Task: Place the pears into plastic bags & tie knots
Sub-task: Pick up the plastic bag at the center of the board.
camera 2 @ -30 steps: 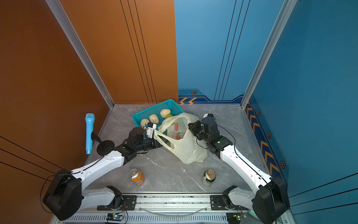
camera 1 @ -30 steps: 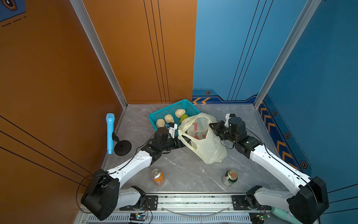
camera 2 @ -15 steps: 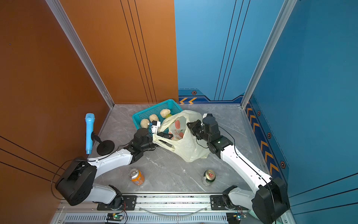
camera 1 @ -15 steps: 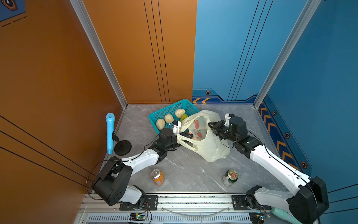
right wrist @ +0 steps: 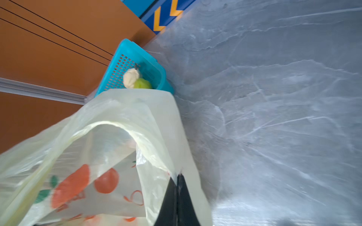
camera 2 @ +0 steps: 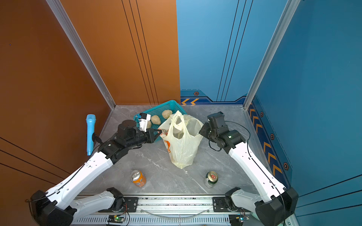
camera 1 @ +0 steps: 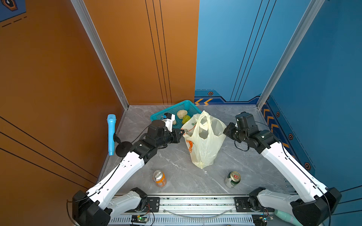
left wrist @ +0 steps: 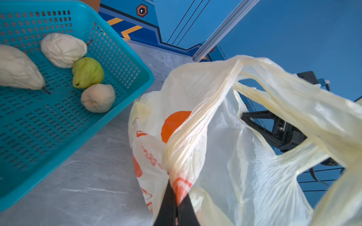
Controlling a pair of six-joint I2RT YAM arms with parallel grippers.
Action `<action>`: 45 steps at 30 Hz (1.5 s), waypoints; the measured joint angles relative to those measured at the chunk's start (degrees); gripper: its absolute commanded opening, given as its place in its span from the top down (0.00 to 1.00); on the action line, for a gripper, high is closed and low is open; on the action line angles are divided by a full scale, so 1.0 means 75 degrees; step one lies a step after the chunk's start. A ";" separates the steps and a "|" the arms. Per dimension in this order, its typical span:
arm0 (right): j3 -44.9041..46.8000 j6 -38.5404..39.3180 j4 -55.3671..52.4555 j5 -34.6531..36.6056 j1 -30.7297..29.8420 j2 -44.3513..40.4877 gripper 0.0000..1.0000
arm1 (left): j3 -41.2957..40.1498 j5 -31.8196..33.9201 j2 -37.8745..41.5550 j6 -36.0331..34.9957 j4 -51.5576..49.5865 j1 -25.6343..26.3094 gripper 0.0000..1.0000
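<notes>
The bag is held up, its top already open, so I will next lower my right gripper toward the clear grey floor beneath the bag and release the bag's rim.
The pale-yellow plastic bag [camera 1: 203, 140] [camera 2: 182, 142] stands on the grey floor, held up between both arms with its mouth open and its loop handles raised. My left gripper [camera 1: 181, 133] [left wrist: 173, 183] is shut on the bag's rim by the orange print. My right gripper [camera 1: 225, 130] [right wrist: 177, 176] is shut on the opposite rim. Several pears lie in the teal basket [camera 1: 172, 109] [left wrist: 145, 78] just behind the bag. Most are cream [left wrist: 63, 49] [camera 1: 182, 113] and one is yellow-green [left wrist: 88, 72] [right wrist: 142, 84].
An orange can [camera 1: 159, 178] and a green can [camera 1: 232, 179] stand on the floor near the front rail. A blue microphone [camera 1: 111, 133] on a black stand [camera 1: 123, 148] sits against the orange left wall. Walls enclose the floor on three sides.
My left gripper was open beside the bag, reached its rim and has shut on it. The bag now stands taller with its handles up. The right gripper has kept its grip.
</notes>
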State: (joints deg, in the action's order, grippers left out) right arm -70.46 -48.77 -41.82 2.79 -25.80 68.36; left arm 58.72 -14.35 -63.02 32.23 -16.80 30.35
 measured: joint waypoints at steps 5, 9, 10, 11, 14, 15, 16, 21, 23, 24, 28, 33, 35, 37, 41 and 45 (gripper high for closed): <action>-0.0087 0.0708 -0.0956 0.0676 0.0076 0.0017 1.00 | 0.0664 0.0726 -0.0009 -0.0801 -0.2075 0.0000 1.00; -0.0085 0.1058 -0.1218 0.0930 0.0093 0.0187 1.00 | 0.0670 0.1008 -0.0329 -0.1020 -0.2815 0.0047 1.00; -0.0085 0.1160 -0.1256 0.0947 0.0093 0.0265 1.00 | 0.0676 0.1061 -0.0484 -0.1046 -0.2920 0.0082 1.00; -0.0085 0.1256 -0.1268 0.0930 0.0090 0.0323 1.00 | 0.0682 0.1105 -0.0618 -0.1070 -0.2984 0.0140 1.00; 0.0000 0.1647 -0.1154 0.0600 0.0058 0.0402 0.96 | 0.0766 0.1084 -0.1064 -0.1169 -0.3019 0.0472 0.97; 0.0061 0.1789 -0.1064 0.0425 0.0029 0.0402 0.90 | 0.0825 0.1052 -0.1192 -0.1189 -0.3002 0.0609 0.94; 0.0125 0.1926 -0.0947 0.0227 -0.0015 0.0402 0.81 | 0.0892 0.1020 -0.1303 -0.1212 -0.2981 0.0726 0.92; 0.0239 0.2498 -0.0603 -0.0527 -0.0169 0.0425 0.46 | 0.1160 0.0886 -0.1550 -0.1268 -0.2632 0.1005 0.90; 0.0242 0.2661 -0.0481 -0.0673 -0.0221 0.0431 0.35 | 0.1183 0.0874 -0.1550 -0.1268 -0.2503 0.1008 0.90; 0.0239 0.2748 -0.0458 -0.0729 -0.0251 0.0437 0.29 | 0.1186 0.0866 -0.1550 -0.1268 -0.2433 0.1008 0.90; 0.0204 0.3080 -0.0423 -0.0621 -0.0402 0.0533 0.09 | 0.1192 0.0854 -0.1562 -0.1271 -0.2247 0.1008 0.91; 0.0029 0.3538 -0.0420 -0.0236 -0.0458 0.0901 0.12 | 0.1285 0.0708 -0.1731 -0.1288 -0.2084 0.1008 0.79; -0.0085 0.3695 -0.0405 -0.0122 -0.0411 0.1157 0.27 | 0.1314 0.0653 -0.1824 -0.1317 -0.2011 0.1008 0.60; -0.0128 0.3736 -0.0358 -0.0108 -0.0335 0.1402 0.43 | 0.1355 0.0612 -0.1915 -0.1309 -0.1932 0.0994 0.47; -0.0117 0.3803 -0.0259 -0.0146 -0.0189 0.1769 0.66 | 0.1492 0.0469 -0.2124 -0.1329 -0.1772 0.0863 0.37; 0.0012 0.3768 -0.0047 -0.0254 -0.0093 0.1798 0.77 | 0.1874 0.0373 -0.2594 -0.1387 -0.1699 0.0629 0.41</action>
State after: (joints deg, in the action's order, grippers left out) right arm -70.37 -20.51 -42.17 0.89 -26.50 81.84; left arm 72.77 -11.55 -82.48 21.82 -29.54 35.07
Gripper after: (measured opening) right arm 0.259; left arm 0.602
